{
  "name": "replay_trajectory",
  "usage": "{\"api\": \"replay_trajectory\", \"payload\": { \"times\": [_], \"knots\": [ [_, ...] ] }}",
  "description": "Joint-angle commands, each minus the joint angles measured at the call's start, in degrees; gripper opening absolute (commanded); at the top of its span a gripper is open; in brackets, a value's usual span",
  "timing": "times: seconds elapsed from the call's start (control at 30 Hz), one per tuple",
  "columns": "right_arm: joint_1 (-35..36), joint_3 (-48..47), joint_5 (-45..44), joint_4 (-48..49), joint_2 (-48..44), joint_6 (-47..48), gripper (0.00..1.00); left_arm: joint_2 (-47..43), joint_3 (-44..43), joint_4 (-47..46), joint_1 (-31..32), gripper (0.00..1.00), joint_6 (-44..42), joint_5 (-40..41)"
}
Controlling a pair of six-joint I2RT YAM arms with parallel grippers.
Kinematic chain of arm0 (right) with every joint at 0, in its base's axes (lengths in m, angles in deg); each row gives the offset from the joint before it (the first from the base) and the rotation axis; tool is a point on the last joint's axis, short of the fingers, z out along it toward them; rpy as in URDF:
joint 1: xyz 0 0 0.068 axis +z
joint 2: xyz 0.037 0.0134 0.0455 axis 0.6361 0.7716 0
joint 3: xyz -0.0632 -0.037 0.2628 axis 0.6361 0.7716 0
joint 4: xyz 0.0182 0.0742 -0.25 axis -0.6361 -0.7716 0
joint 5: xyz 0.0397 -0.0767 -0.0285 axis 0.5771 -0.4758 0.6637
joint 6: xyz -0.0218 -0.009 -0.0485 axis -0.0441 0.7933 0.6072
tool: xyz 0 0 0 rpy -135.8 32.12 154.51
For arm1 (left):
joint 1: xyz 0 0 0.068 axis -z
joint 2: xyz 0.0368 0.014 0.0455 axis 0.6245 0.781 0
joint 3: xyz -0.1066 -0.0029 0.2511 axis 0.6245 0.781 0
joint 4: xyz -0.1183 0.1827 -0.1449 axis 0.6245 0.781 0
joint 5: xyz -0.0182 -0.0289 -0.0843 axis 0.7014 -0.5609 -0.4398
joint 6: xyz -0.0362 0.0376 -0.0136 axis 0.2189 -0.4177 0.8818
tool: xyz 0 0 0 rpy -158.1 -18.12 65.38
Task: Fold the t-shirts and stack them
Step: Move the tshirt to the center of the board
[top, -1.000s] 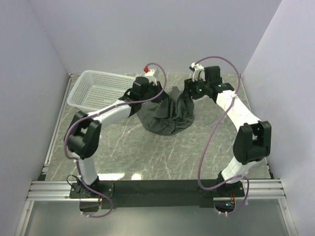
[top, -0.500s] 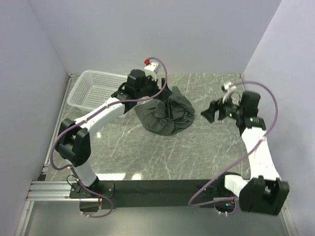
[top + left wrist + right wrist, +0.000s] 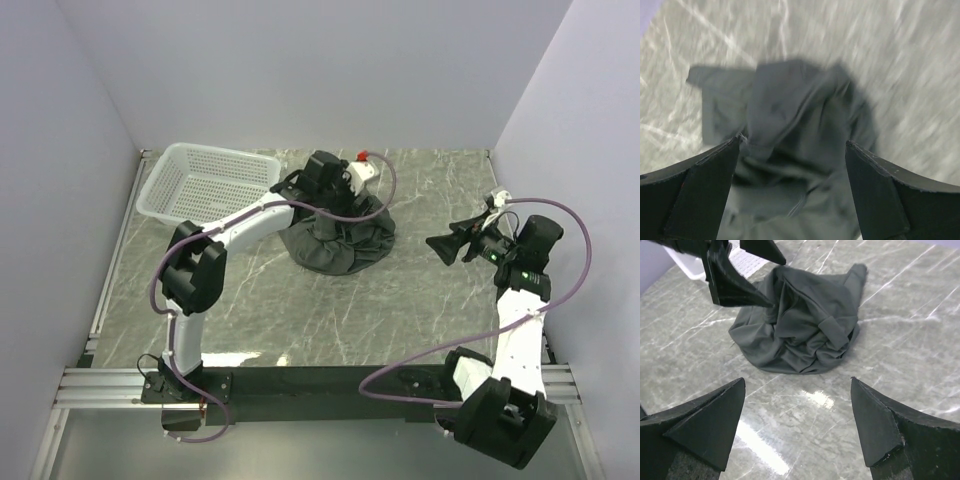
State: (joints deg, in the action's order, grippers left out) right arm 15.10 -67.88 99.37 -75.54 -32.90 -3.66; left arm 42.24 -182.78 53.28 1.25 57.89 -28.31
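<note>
My left gripper moves down next, easing left in the wrist view, and closes on that fold's end. The t-shirt's raised fold ends below its open fingers.
The dark grey-green t-shirt lies as a crumpled heap on the marble table, towards the back middle. My left gripper hovers over the heap's far side. It is open, and the blurred left wrist view shows only cloth below the gap between its fingers. My right gripper is off to the right of the shirt and points at it. It too stands open and empty, with bare table between its fingertips. The right wrist view also takes in the shirt and the left gripper.
A white mesh basket stands at the back left, close to the left arm's forearm; its corner shows in the right wrist view. Walls close in the table at the back and on both sides.
Both grippers have opened and let go of the shirt, which has dropped into a heap. The right arm has pulled away to the right. The left gripper has swung right over the heap.
</note>
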Motion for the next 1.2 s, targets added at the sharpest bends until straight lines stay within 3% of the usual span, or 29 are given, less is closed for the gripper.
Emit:
{"api": "replay_trajectory", "payload": {
  "times": [0.0,0.13,0.3,0.6,0.73,0.77,0.87,0.9,0.97,1.17],
  "knots": [
    [-1.08,-1.81,4.12,-1.13,2.52,1.31,0.91,-3.00,2.41,0.93,-0.44,0.92,-13.80,3.32],
    [-1.09,-2.95,4.74,-2.04,4.81,1.68,0.90,-4.07,5.06,-1.53,-0.35,0.91,-18.04,7.27],
    [-1.17,-2.52,5.09,-1.51,4.28,1.15,0.90,0.41,0.59,1.80,0.79,0.84,-21.20,13.59],
    [-1.09,-2.51,5.80,-1.24,4.55,0.62,0.90,3.22,-0.74,-1.98,4.04,0.82,-25.60,20.81],
    [-1.09,-2.34,6.23,-0.98,4.29,0.36,0.90,6.04,-3.28,-2.33,4.84,0.77,-26.58,25.29],
    [-1.09,-2.34,6.50,-1.07,4.37,0.35,0.90,6.22,-3.55,-2.59,5.01,0.74,-26.49,25.21],
    [-1.09,-2.16,6.85,-0.89,4.28,0.09,0.90,6.83,-4.87,-3.12,5.36,0.46,-26.05,25.21],
    [-1.09,-2.25,6.85,-0.98,4.20,0.09,0.90,6.92,-5.31,-3.21,5.36,0.25,-25.96,25.38],
    [-1.09,-2.34,6.85,-1.33,4.11,0.35,0.90,6.92,-5.83,-3.47,5.71,0.01,-25.09,25.65],
    [-1.09,-2.07,6.33,-0.81,3.93,-1.31,0.89,1.48,-13.11,0.46,6.59,0.00,-14.04,23.46]
  ]
}}
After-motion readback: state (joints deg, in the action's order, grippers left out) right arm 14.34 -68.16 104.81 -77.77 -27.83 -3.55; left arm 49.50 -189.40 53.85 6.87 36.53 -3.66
